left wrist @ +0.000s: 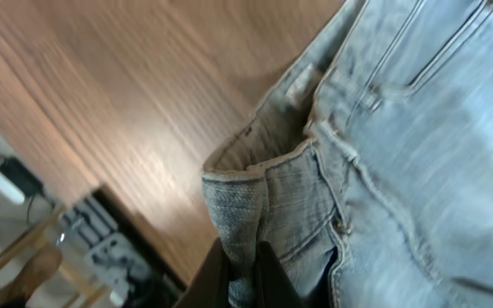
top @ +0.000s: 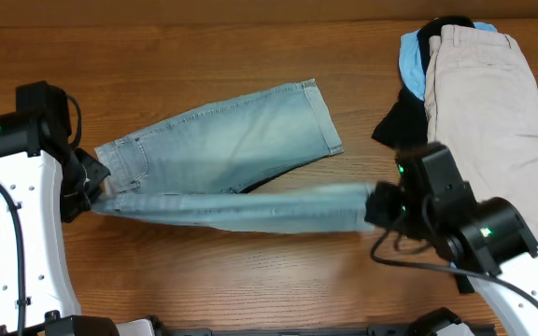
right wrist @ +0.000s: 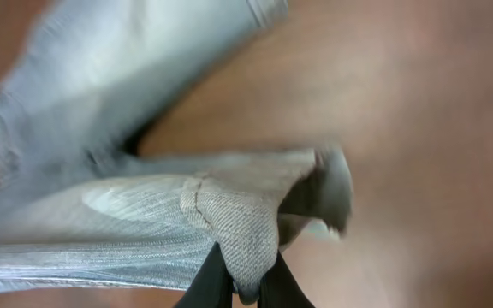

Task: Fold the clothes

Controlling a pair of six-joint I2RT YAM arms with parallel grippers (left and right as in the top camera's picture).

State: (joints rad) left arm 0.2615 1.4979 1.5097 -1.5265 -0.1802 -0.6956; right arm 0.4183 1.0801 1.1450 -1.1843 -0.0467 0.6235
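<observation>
I should next move my left gripper outward over the flat leg's waist end [top: 117,162] [left wrist: 377,72] and release the waistband there, because the taut leg still spans the near side of the table.
Light blue jeans [top: 222,140] lie on the wooden table, one leg flat and angled to the upper right, the other leg [top: 250,210] stretched taut between my grippers. My left gripper [top: 96,191] is shut on the waistband [left wrist: 246,205] at the left; its fingers [left wrist: 245,278] pinch the denim. My right gripper [top: 376,207] is shut on the leg's hem end [right wrist: 238,227], its fingers [right wrist: 245,287] clamped on the fabric.
A pile of clothes sits at the far right: beige trousers [top: 484,93] on top, a black garment [top: 402,117] and a light blue one [top: 411,65] under them. The table's near edge runs along the bottom.
</observation>
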